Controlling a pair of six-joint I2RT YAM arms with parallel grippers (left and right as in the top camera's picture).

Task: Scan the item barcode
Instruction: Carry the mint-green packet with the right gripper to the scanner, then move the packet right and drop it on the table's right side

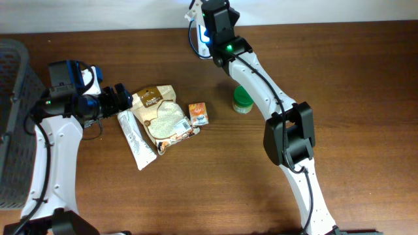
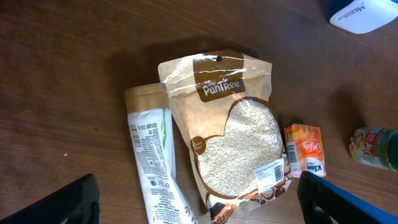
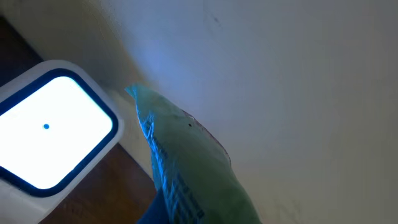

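The table is empty to the right in the overhead view, so my right gripper will swing back from the scanner and down there next.
My right gripper (image 1: 208, 26) is raised at the table's far edge and is shut on a green packet (image 3: 199, 180). The packet sticks up in front of the pale wall, just right of the scanner (image 3: 53, 134), whose window glows white with a blue rim. From overhead the scanner (image 1: 202, 34) shows as a blue glow under that gripper. Dark barcode-like bars on the packet show. My left gripper (image 1: 124, 98) stands open at the left, raised above the table beside the lying items, with nothing between its fingers (image 2: 62, 202).
A bag of rice (image 2: 233, 137) lies between a long white packet (image 2: 155, 168) and a small orange box (image 2: 306, 150). A green-lidded jar (image 1: 243, 99) stands by the right arm. A grey basket (image 1: 13, 124) fills the left edge.
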